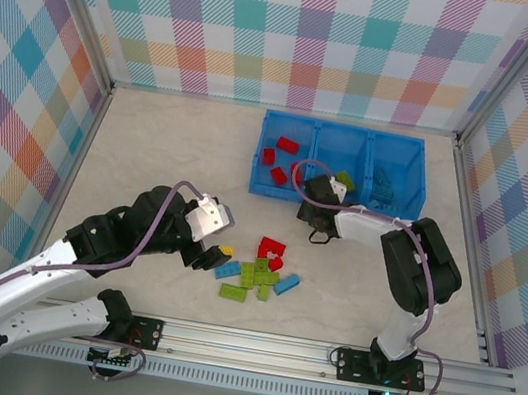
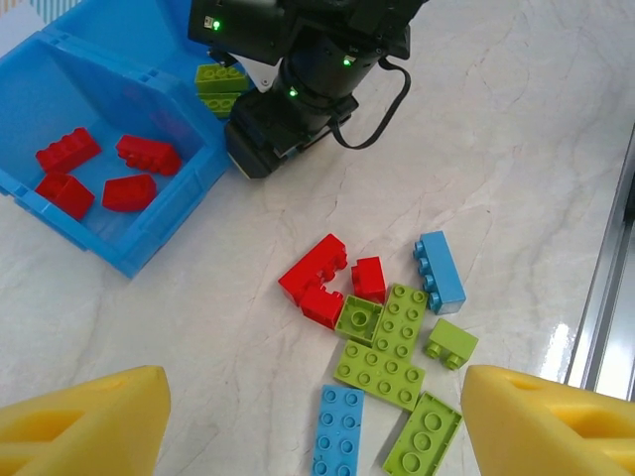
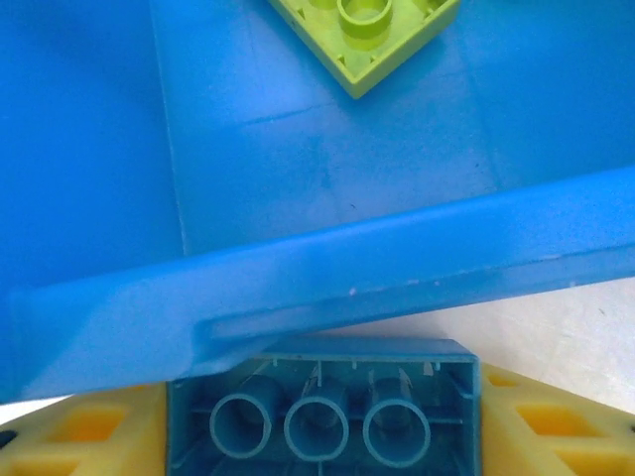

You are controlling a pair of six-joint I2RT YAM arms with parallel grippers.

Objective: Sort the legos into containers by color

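My right gripper should rise and cross over the light blue legos' tray section [image 1: 386,185] to release the matching lego, because that section is outward of my right gripper, past the lime legos.
The bright blue tray [image 1: 258,184] stands at the back, with red legos [image 2: 99,169] in its left compartment, lime ones [image 2: 220,84] in the middle and light blue ones [image 1: 383,182] on the right. Loose legos lie in a pile on the table: red [image 2: 317,273], lime [image 2: 387,347] and light blue [image 2: 440,270]. My left gripper [image 2: 313,431] hangs open over the pile, holding nothing. My right gripper [image 3: 322,416] is shut on a light blue lego [image 3: 322,397], hollow side up, just outside the front rim [image 3: 397,268] of the middle compartment, where a lime lego [image 3: 362,30] lies.
Checked walls enclose the table on three sides. A metal rail [image 1: 319,354] runs along the near edge. The right arm [image 1: 414,268] reaches across the table right of the pile. Bare marble table [image 1: 151,148] lies left of the tray.
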